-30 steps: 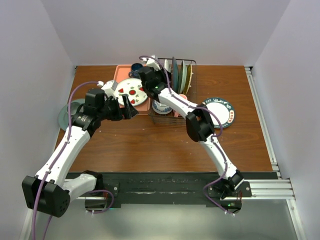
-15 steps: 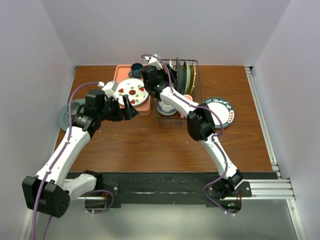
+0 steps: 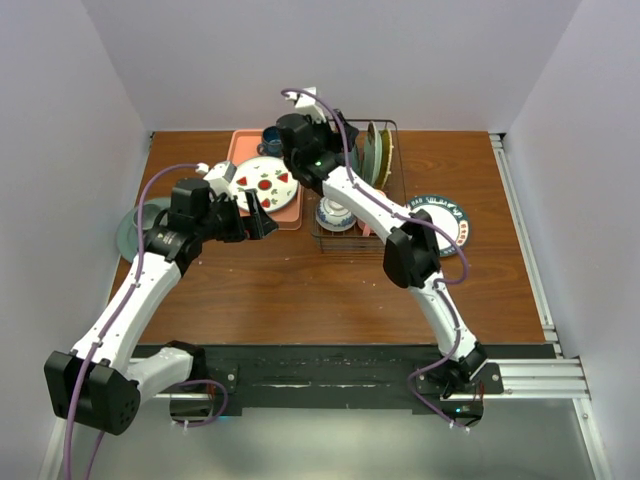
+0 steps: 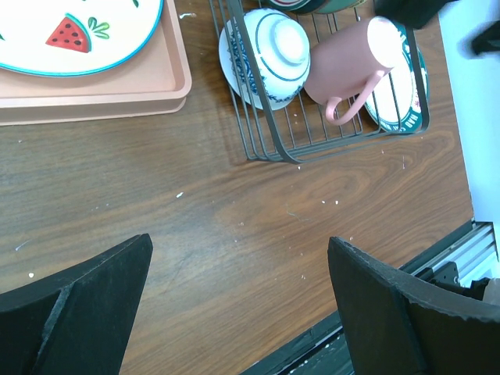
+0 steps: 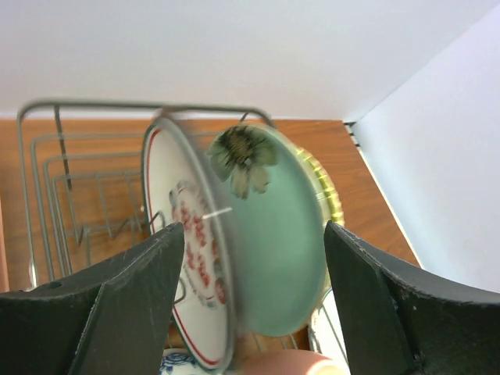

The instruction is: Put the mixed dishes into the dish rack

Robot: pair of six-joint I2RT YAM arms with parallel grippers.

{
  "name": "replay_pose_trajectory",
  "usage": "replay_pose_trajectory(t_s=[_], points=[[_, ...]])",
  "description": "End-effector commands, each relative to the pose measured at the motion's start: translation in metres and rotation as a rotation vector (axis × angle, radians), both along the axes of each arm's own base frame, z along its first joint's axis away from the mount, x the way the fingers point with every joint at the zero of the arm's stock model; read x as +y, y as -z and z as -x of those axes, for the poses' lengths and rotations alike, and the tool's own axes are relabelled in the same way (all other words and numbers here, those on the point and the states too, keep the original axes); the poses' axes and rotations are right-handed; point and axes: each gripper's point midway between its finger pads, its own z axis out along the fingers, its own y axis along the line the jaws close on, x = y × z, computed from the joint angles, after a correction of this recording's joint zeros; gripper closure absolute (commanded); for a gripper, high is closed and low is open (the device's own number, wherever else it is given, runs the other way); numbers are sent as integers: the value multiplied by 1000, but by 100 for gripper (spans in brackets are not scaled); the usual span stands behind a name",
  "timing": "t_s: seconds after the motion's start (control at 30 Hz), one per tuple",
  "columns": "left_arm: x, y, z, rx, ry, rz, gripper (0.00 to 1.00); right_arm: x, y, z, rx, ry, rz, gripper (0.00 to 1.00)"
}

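Note:
I will move my right gripper back and down next, onto the dark-rimmed plate's edge opposite the rack, because that edge is below, to the right in the top view.
The dark wire dish rack stands at the back centre. A white plate with red marks, a teal plate with a flower and a yellow plate stand upright in it. The blue-and-white bowl and the pink mug lie in its near end. My right gripper is open and empty, above the upright plates. My left gripper is open and empty over bare table, near the pink tray. The tray holds a white plate with red fruit marks.
A dark blue cup sits at the tray's back. A teal-grey plate lies at the far left under the left arm. A white plate with a dark rim lies right of the rack, partly under it. White walls enclose the table.
My right gripper has risen and moved back from the rack's left side to above the upright plates. The rack looks shifted slightly right. The left arm has not moved.

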Motion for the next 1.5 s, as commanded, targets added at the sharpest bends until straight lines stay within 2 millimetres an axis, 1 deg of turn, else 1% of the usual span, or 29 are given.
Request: replay_pose_trajectory(t_s=[0.0,0.17,0.3,0.33,0.5,0.53,0.6,0.63,0.67,0.7,0.73,0.77,0.8,0.83,0.87,0.9,0.93,0.97,1.0,1.03,1.07,1.13,1.17,1.23,1.27,1.33,1.37,1.43,1.47], points=[[-3,-10,-6,-34,13,20,0,-20,-76,23,-140,67,-118,24],[-3,-8,-6,-32,14,15,0,-18,-95,34,-157,32,-166,24],[-2,-5,-8,-28,8,10,0,-28,-109,46,-156,22,-193,23],[-2,-6,-8,-28,9,11,0,-33,-119,52,-168,18,-212,23],[-5,-9,-11,-33,20,21,0,-52,-118,60,-124,-10,-293,23],[-6,-9,-11,-33,21,22,0,-69,-110,61,-95,20,-331,23],[-7,-10,-12,-34,27,24,0,-82,-104,61,-44,-13,-447,23],[-8,-12,-12,-36,32,28,0,-109,-91,59,-21,48,-525,23],[-9,-13,-13,-39,38,31,0,-124,-100,66,-34,56,-586,23],[-11,-13,-14,-38,47,34,0,-131,-71,69,33,70,-603,23],[-11,-13,-14,-41,51,37,0,-150,-67,66,8,105,-641,23],[-13,-15,-15,-47,57,40,0,-162,-41,75,56,135,-631,23],[-14,-15,-15,-46,64,41,0,-172,-50,84,31,130,-671,22],[-14,-15,-16,-45,67,42,0,-188,-45,85,22,151,-722,22],[-15,-15,-17,-46,72,40,0,-199,-23,93,60,186,-732,22],[-15,-17,-18,-55,75,37,0,-210,-28,101,33,203,-781,22],[-15,-17,-18,-54,77,37,0,-228,-19,103,40,229,-824,22],[-15,-17,-19,-57,81,34,0,-238,1,111,71,262,-834,22],[-15,-19,-20,-66,84,32,0,-248,-3,120,49,277,-866,22],[-15,-19,-20,-69,86,30,0,-265,3,122,34,312,-885,22],[-16,-19,-21,-70,91,28,0,-270,21,132,70,330,-906,21],[-15,-23,-24,-84,91,22,0,-289,27,140,43,362,-954,21],[-15,-22,-24,-80,91,18,0,-289,49,149,94,376,-985,21],[-15,-25,-27,-88,87,14,0,-305,62,157,83,421,-1045,21],[-15,-25,-28,-86,87,15,0,-302,85,167,134,437,-1075,21],[-15,-27,-29,-90,85,13,0,-307,97,172,117,453,-1130,23],[-15,-27,-30,-87,83,15,0,-306,115,182,150,473,-1142,23],[-16,-29,-31,-89,82,16,0,-305,125,182,139,463,-1191,25],[-16,-27,-31,-82,80,18,0,-303,136,191,156,472,-1199,25]])
